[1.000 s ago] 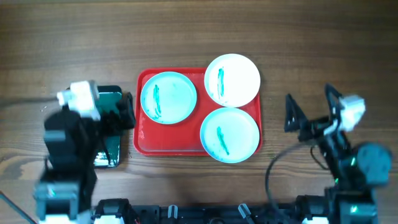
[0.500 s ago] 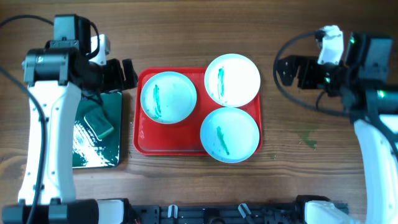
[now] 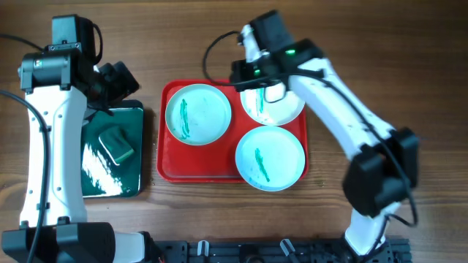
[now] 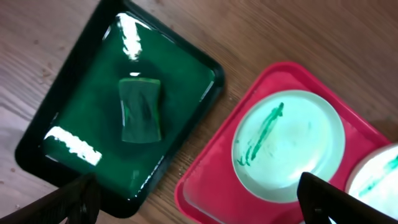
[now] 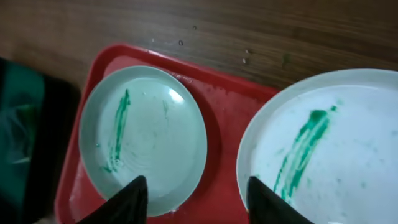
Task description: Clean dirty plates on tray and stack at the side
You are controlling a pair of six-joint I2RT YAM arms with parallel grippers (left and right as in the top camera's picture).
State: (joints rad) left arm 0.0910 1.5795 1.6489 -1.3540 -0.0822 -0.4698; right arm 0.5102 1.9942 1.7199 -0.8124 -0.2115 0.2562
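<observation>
My open left gripper goes down into the black tray next and closes on the green sponge (image 3: 116, 145) (image 4: 140, 111), since the plates still carry teal smears.
The red tray (image 3: 170, 164) lies mid-table with three round white plates on it, each smeared teal. One plate (image 3: 197, 115) sits at its left, one (image 3: 274, 98) overhangs the back right corner, one (image 3: 270, 158) is at the front right. My right gripper (image 3: 245, 80) hovers over the tray's back edge. In the right wrist view it (image 5: 198, 202) is open above bare red tray (image 5: 221, 124), between the left plate (image 5: 146, 140) and the back right plate (image 5: 329, 155). My left gripper (image 3: 121, 84) hangs open near the black tray's far corner, holding nothing (image 4: 196, 202).
A black tray with a green inside (image 3: 93, 172) lies left of the red tray, and a green sponge (image 3: 117, 142) rests in it (image 4: 140, 111). Bare wooden table surrounds both trays. The right arm reaches across the table's right half.
The right arm swung from the table's right side to the red tray's back edge, and its jaws narrowed. The left gripper drew slightly left, off the red tray's corner.
</observation>
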